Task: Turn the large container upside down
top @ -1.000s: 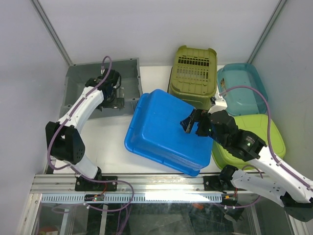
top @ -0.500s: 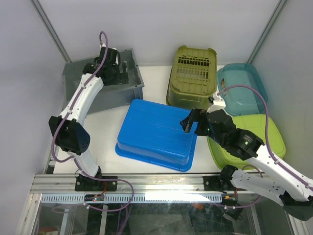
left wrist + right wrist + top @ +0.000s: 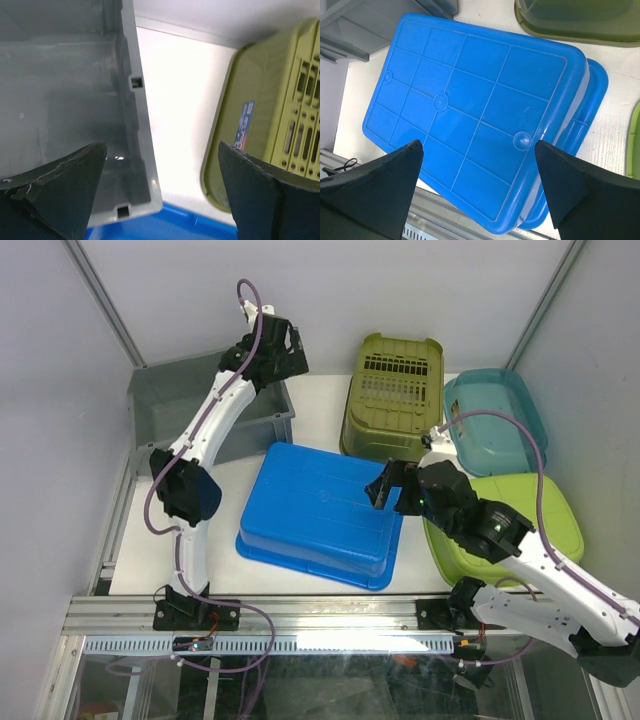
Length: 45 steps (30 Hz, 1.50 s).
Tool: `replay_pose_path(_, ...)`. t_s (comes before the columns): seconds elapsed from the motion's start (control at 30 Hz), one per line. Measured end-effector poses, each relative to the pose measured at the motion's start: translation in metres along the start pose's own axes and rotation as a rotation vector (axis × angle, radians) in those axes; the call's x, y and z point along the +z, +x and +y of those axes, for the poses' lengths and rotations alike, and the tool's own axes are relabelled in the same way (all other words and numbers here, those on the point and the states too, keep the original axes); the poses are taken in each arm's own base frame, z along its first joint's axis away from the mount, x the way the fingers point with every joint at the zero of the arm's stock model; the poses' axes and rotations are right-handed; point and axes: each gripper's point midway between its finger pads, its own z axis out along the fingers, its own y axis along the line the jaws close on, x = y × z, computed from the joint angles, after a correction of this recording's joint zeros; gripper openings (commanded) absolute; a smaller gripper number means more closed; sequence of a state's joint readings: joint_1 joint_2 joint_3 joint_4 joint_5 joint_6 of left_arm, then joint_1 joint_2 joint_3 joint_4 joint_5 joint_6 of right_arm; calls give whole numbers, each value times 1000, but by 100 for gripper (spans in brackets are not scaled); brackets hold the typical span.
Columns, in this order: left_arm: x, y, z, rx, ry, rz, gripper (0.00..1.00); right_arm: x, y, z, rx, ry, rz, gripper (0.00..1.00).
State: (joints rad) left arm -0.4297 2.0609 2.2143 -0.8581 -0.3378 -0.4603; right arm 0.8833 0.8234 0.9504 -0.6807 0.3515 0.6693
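Note:
My left gripper needs to lower its open fingers next around the crate's rim by the olive-green basket (image 3: 142,110) beside its slot, and then close. The crate's rim is below, between the fingers.
The large container, a dark-grey crate (image 3: 175,405), stands at the back left with its open side up. Its bare inside shows in the left wrist view (image 3: 60,90). My left gripper (image 3: 285,350) is open and empty, held above the crate's right rim near its back corner. In its own view (image 3: 162,195) the jaws straddle that rim and the white table. My right gripper (image 3: 380,490) is open and empty above the right end of the bright blue tub (image 3: 320,510). The tub lies upside down, its gridded base (image 3: 470,110) facing up between the jaws (image 3: 479,190).
An olive-green slotted basket (image 3: 395,395) lies upside down at the back centre, close to the left gripper (image 3: 270,125). A teal tub (image 3: 495,420) and a lime-green tub (image 3: 500,530) sit on the right. Walls close in the left, back and right sides.
The blue tub dropped from tilted to flat, base up. My left gripper rose out of the grey crate and swung right past its rim. The crate shifted and now rests open side up.

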Motion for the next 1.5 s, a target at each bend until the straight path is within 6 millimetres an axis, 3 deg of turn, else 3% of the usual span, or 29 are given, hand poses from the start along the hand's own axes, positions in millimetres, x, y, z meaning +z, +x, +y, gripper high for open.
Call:
replay_pose_path(0.1, 23, -2, 2, -33, -25, -16, 98, -6, -3, -1, 10, -7, -14, 98)
replay_pose_path(0.2, 46, 12, 9, -24, -59, 11, 91, -15, -8, -4, 24, -11, -38, 98)
replay_pose_path(0.37, 75, 42, 22, -2, -96, 75, 66, -25, -15, -7, 41, -19, -75, 98)
replay_pose_path(0.5, 81, 59, 24, 16, -92, 116, 40, -26, -15, -8, 44, -17, -75, 98)
replay_pose_path(0.73, 84, 57, 20, 33, -72, 101, 36, -27, -13, -10, 45, -14, -71, 97)
replay_pose_path(0.97, 91, 66, 20, 41, -76, 101, 8, -28, -13, -9, 51, -20, -70, 97)
replay_pose_path(1.03, 90, 67, 19, 49, -79, 99, 0, -28, -13, -8, 55, -22, -70, 97)
replay_pose_path(1.27, 73, 73, 8, 93, -83, 131, 0, -29, -14, -7, 64, -26, -70, 97)
replay_pose_path(1.4, 40, 65, -29, 104, 1, 133, 0, -29, -13, -7, 65, -28, -68, 97)
replay_pose_path(1.5, 2, 43, -65, 60, 127, 100, 0, -29, -13, -7, 69, -29, -67, 97)
